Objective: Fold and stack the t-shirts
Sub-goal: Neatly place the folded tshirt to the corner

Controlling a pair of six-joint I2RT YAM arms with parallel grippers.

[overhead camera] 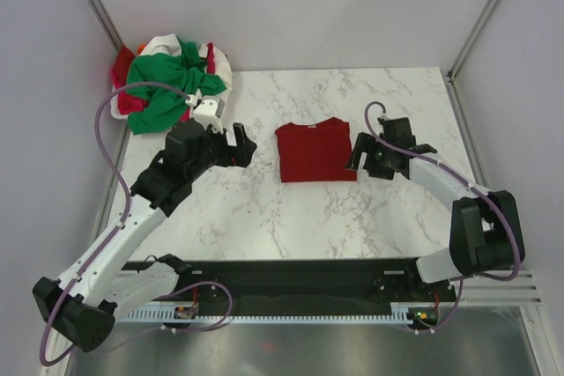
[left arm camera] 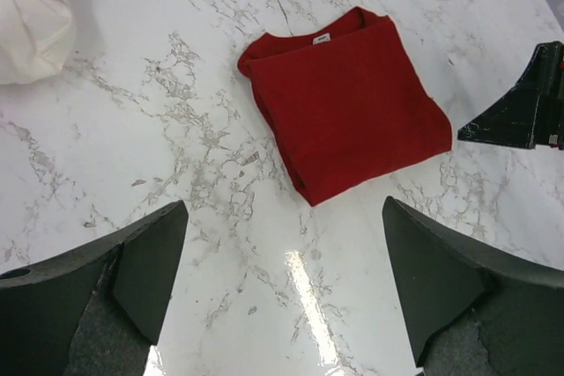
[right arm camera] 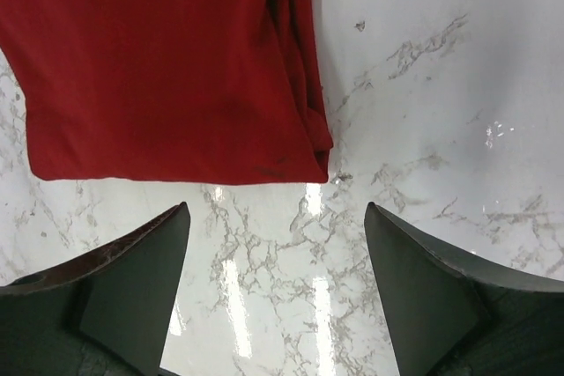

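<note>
The robot's right gripper will next go down to the near corner of the dark red t-shirt, since the folded layers meet there.
The dark red t-shirt [overhead camera: 315, 150] lies folded into a flat rectangle at the table's middle, its small white tag at the collar [left arm camera: 322, 39]. It also shows in the right wrist view [right arm camera: 167, 59]. My left gripper [overhead camera: 245, 149] hovers just left of it, open and empty [left arm camera: 282, 283]. My right gripper [overhead camera: 356, 158] hovers just right of it, open and empty [right arm camera: 278, 279]. The green t-shirt [overhead camera: 167, 85], white t-shirt [overhead camera: 167, 45] and pinkish-red t-shirt [overhead camera: 122, 68] lie bunched in a heap at the back left corner.
The marble table [overhead camera: 291, 217] is walled by grey panels on three sides. A black rail [overhead camera: 291, 275] with the arm bases runs along the near edge. The right gripper's finger [left arm camera: 529, 103] shows in the left wrist view.
</note>
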